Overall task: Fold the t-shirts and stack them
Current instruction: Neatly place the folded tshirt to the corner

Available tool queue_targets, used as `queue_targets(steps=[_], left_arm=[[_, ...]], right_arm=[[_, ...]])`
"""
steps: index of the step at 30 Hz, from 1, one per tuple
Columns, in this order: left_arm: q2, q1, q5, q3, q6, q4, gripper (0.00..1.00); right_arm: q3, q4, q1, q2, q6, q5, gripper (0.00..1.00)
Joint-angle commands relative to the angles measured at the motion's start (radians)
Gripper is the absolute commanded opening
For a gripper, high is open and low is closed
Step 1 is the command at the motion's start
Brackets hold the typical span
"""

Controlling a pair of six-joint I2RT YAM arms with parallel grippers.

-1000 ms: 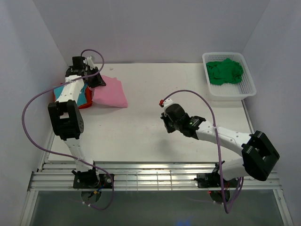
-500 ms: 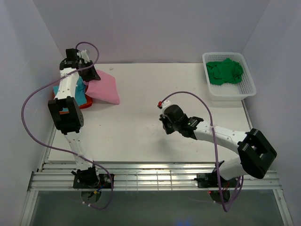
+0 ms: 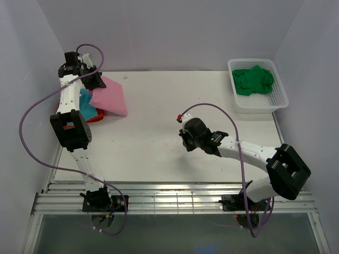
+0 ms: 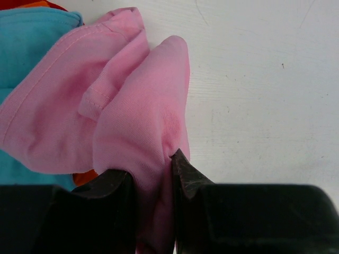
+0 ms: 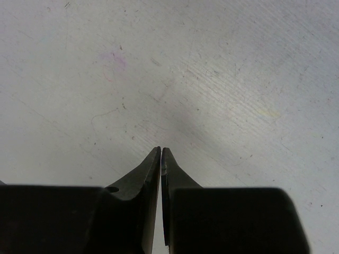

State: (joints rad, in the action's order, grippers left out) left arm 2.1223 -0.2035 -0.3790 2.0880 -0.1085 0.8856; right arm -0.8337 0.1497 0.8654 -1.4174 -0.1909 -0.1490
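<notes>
The pink t-shirt (image 3: 112, 96) hangs mostly beyond the stack, so my left gripper will next go left in the top view and down to release it onto the teal t-shirt (image 3: 86, 106).
A folded pink t-shirt (image 3: 112, 96) hangs from my left gripper (image 3: 91, 81) at the table's far left, its lower edge trailing over a teal t-shirt (image 3: 86, 106) and an orange one (image 3: 94, 117) stacked beneath. In the left wrist view the jaws are shut on a bunched fold of the pink t-shirt (image 4: 132, 121), with the teal t-shirt (image 4: 26, 47) to the left. A green t-shirt (image 3: 253, 80) lies crumpled in the white basket (image 3: 278, 100). My right gripper (image 3: 185, 138) hovers shut and empty over bare table (image 5: 160, 151) near the middle.
The white mesh basket stands at the far right corner. White walls close in the table on the left, back and right. A metal rail (image 3: 175, 201) runs along the near edge by the arm bases.
My left gripper has carried the pink t-shirt leftward and toward the far left corner, over the teal and orange stack. The right arm has shifted only slightly.
</notes>
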Motion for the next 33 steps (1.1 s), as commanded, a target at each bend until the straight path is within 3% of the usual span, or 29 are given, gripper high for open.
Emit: queue_targets(steps=[1,9,33], left_arm=[[-0.065,-0.031,-0.031,0.07,0.006,-0.004,0.0],[-0.048,-0.099,-0.063,0.161,-0.017,0.01,0.0],[-0.085,-0.295,-0.209,0.15,-0.074,-0.04,0.0]], right_arm=[[0.015,-0.038,0.003,-0.006,0.01,0.014,0.09],[0.027,-0.036,0.001,0.002,0.01,0.023,0.09],[0.015,-0.021,0.001,-0.012,0.022,0.06,0.09]])
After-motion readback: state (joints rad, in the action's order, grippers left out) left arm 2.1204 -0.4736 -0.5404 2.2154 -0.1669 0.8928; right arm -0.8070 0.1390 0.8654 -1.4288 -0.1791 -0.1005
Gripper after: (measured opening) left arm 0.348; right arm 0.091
